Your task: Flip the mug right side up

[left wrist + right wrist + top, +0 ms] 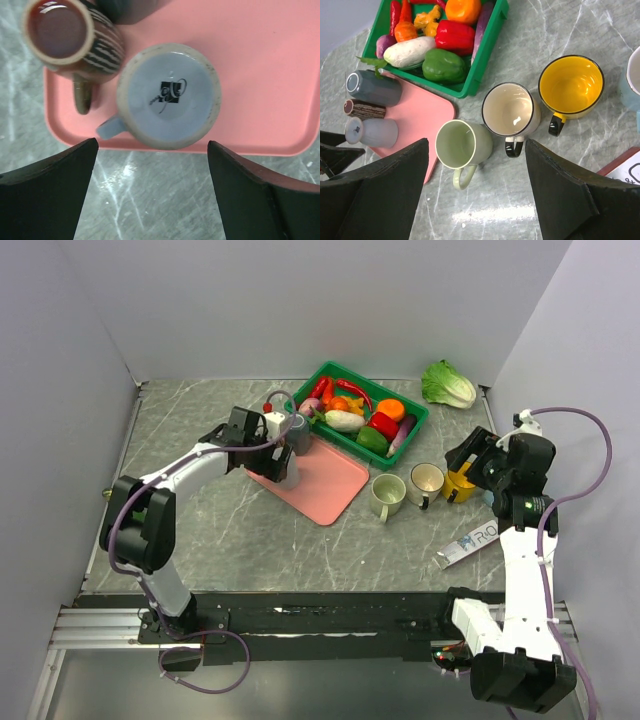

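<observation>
My left gripper will next go down and close its fingers on the light blue mug's handle (pixel 111 128), because the handle is below it, just beyond the tips of its open fingers.
Three mugs stand upside down on the pink tray (pixel 270 75): a light blue mug (pixel 169 95) with a logo on its base, a brown striped mug (pixel 70 37) beside it, and a grey mug (pixel 127 10) behind them. My left gripper (pixel 152 152) hovers open over the tray's near edge. The light blue mug lies just ahead of its fingertips, untouched. In the top view the left gripper (pixel 283 445) hides the striped mug and part of the blue one. My right gripper (pixel 477 142) is open and empty, high above the upright mugs.
A green mug (pixel 462 145), a white mug (pixel 510 110) and a yellow mug (pixel 571 85) stand upright right of the tray. A green bin (pixel 410 435) of toy vegetables sits behind, a lettuce (pixel 447 385) at the back right, and a flat packet (pixel 470 542) by the right arm.
</observation>
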Controlling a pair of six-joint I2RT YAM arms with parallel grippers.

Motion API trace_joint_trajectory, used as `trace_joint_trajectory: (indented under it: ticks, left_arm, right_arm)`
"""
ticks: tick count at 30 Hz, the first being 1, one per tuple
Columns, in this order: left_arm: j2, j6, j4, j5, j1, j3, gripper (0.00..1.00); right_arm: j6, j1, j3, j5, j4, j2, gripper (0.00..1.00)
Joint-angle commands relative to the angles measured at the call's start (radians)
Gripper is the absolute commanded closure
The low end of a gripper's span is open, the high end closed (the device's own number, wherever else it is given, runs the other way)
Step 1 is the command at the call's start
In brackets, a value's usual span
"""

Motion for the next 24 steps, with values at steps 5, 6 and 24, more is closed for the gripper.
trace_joint_trajectory:
  ticks: [5, 6, 24]
  left_arm:
    - [-0.001, 0.029, 0.087, -0.016, -0.001, 0.019, 0.04]
    - [0.025, 0.032, 0.084, -0.014, -0.001, 0.028, 0.04]
    - [0.015, -0.008, 0.087, 0.104, -0.001, -0.008, 0.38]
  right_arm:
    - [0.003, 0.003, 0.028, 0.004, 0.002, 0.012, 0.17]
    - [0.004, 0.004, 0.031, 0.004, 0.001, 0.012, 0.17]
    - [0.001, 0.001, 0.002, 0.03, -0.016, -0.024, 0.17]
